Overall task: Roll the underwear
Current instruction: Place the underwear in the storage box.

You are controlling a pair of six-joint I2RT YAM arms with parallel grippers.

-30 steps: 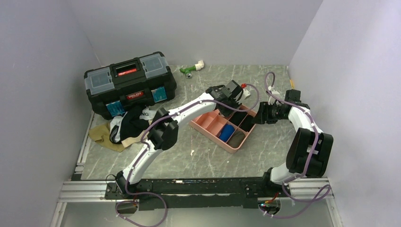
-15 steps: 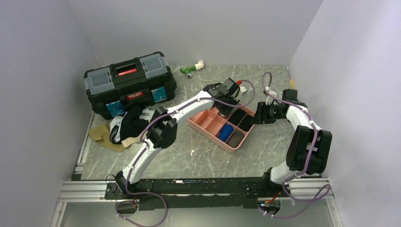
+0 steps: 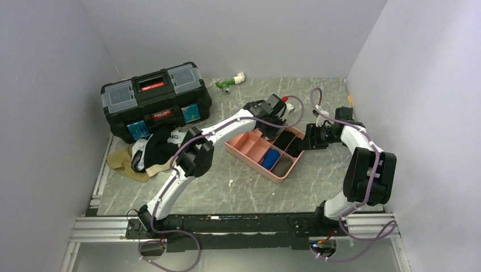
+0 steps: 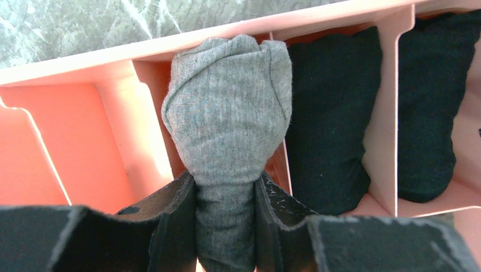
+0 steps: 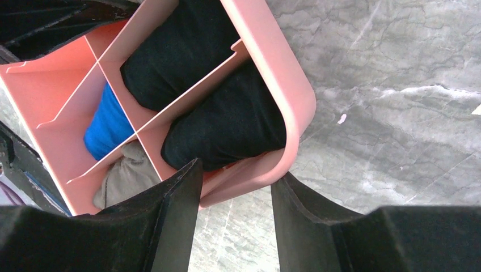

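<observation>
My left gripper should lower the rolled grey underwear slightly between the dividers of its section of the tray before opening, as it is still above them.
My left gripper (image 3: pixel 276 117) is shut on a rolled grey underwear (image 4: pixel 227 113) and holds it over a compartment at the far side of the pink tray (image 3: pixel 256 165). The fingers (image 4: pixel 170 215) pinch the roll's lower end. Two black rolls (image 4: pixel 329 113) fill the compartments beside it. My right gripper (image 3: pixel 307 137) is open at the tray's right corner (image 5: pixel 295 96), which lies between the jaws. The right wrist view shows black rolls (image 5: pixel 227 124), a blue roll (image 5: pixel 108 124) and a grey-tan roll (image 5: pixel 125 178) in the tray. A loose pile of underwear (image 3: pixel 148 154) lies at the left.
A black toolbox (image 3: pixel 156 99) stands at the back left, just behind the pile. A green and white object (image 3: pixel 230 83) lies near the back wall. The walls stand close on the left, back and right.
My left gripper has moved a little left and lower over the tray with the grey roll. My right gripper has moved only a little left, at the tray's corner.
</observation>
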